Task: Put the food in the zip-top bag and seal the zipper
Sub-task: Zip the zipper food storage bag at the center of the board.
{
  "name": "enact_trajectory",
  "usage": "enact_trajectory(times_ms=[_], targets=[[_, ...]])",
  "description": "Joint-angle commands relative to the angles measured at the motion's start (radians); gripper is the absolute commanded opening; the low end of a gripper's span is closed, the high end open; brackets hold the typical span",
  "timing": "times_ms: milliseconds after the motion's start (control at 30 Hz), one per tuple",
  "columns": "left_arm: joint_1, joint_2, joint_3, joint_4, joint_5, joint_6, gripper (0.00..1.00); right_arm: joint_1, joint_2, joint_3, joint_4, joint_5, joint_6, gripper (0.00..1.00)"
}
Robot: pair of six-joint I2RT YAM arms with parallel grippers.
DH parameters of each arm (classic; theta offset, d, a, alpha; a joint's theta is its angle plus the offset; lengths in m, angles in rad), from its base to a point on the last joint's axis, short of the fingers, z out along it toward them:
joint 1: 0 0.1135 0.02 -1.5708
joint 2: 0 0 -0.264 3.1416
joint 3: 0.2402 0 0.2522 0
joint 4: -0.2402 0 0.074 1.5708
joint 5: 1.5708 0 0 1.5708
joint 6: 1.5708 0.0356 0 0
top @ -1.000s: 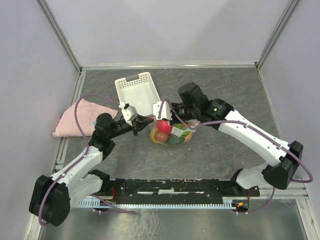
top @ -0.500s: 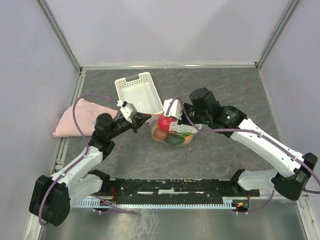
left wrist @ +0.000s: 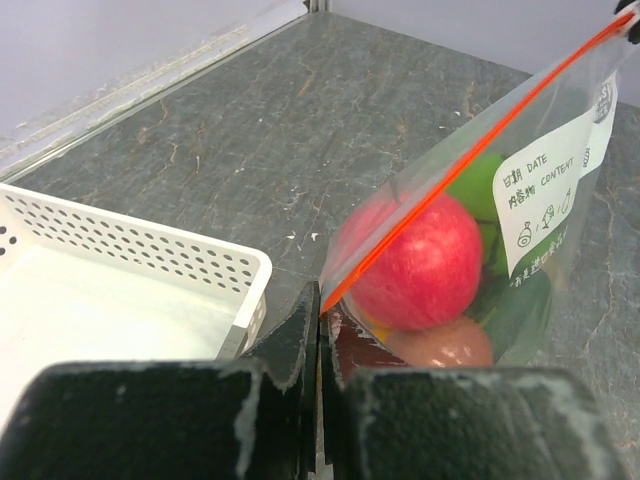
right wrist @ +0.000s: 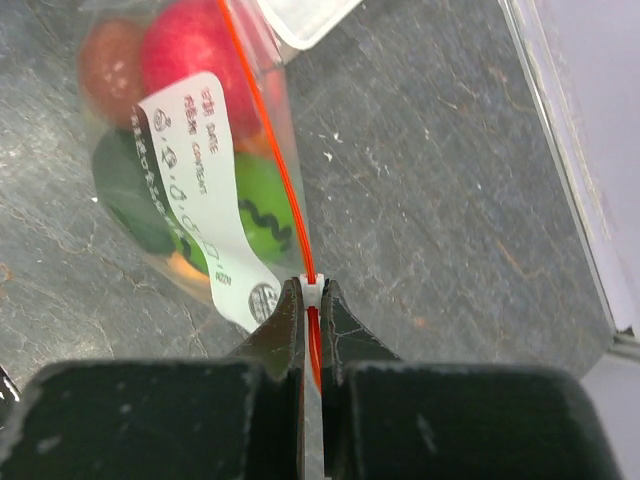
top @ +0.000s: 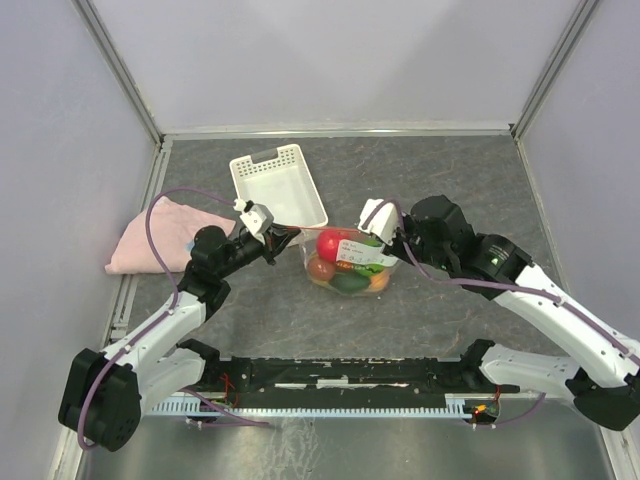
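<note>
My right gripper carries the bag (top: 350, 262) right in the top view next, lowers it and releases the zipper's slider. Bare tabletop lies below and to that side.
The clear zip-top bag (top: 350, 262) stands at the table's middle with the toy food inside: a red-pink fruit (top: 331, 244), a brownish one (top: 320, 267), dark green (top: 348, 283), bright green (right wrist: 262, 208) and orange pieces. Its orange-red zipper (left wrist: 470, 150) runs taut along the top. My left gripper (top: 288, 236) is shut on the bag's left corner (left wrist: 326, 300). My right gripper (top: 385, 228) is shut on the white slider (right wrist: 312, 291) on the zipper at the bag's right end.
An empty white perforated basket (top: 277, 186) lies just behind and left of the bag, also in the left wrist view (left wrist: 120, 290). A pink cloth (top: 160, 235) lies at the left wall. Metal frame rails edge the table.
My right gripper has slid rightward along the zipper from near the bag's left end to its right end. The bag stands straighter. My left gripper has held the left corner.
</note>
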Motion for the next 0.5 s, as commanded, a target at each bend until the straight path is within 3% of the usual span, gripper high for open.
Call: enact_trajectory(times_ms=[0,200,467], targets=[[0.006,-0.021,0.013,0.017,-0.066,-0.046,0.03,-0.007,-0.077,-0.023,-0.008,0.151,0.092,0.02],[0.006,-0.012,0.017,-0.006,-0.076,-0.065,0.03,-0.007,-0.139,-0.078,0.018,0.304,0.161,0.02],[0.006,-0.010,-0.001,-0.009,-0.135,-0.096,0.03,-0.010,-0.202,-0.144,0.059,0.396,0.227,0.02]])
